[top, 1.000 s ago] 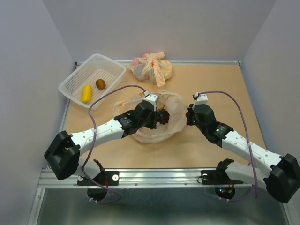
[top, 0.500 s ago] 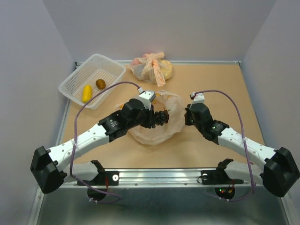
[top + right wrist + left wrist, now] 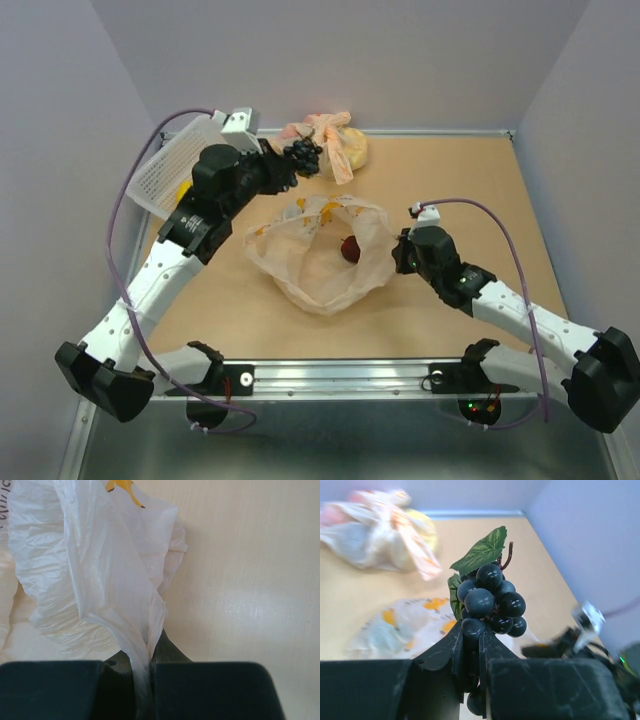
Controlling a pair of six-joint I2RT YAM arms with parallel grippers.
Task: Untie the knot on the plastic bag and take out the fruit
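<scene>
A yellow fruit lies in the white basket. My left gripper will swing and turn the grape bunch [image 3: 304, 154] to the left in the top view, over the white basket, next.
The plastic bag [image 3: 320, 262] lies open in the middle of the table; no knot shows on it. A dark red plum [image 3: 350, 248] lies inside it. My left gripper [image 3: 290, 165] is raised above the table's far left and is shut on a dark purple grape bunch [image 3: 304, 154], which also shows with a green leaf in the left wrist view [image 3: 490, 597]. My right gripper [image 3: 402, 256] is shut on the bag's right edge, and the thin plastic [image 3: 90, 565] runs between its fingers [image 3: 165, 650].
A white basket [image 3: 150, 175] stands at the back left, partly hidden by my left arm; a yellow fruit [image 3: 183, 190] peeks out in it. A second knotted peach bag around a big yellow lump [image 3: 335, 140] sits at the back wall, just beyond the grapes.
My left gripper has lifted the grape bunch out of the bag and carried it up and back toward the left. The bag now lies open with the plum showing. The right gripper has stayed put.
</scene>
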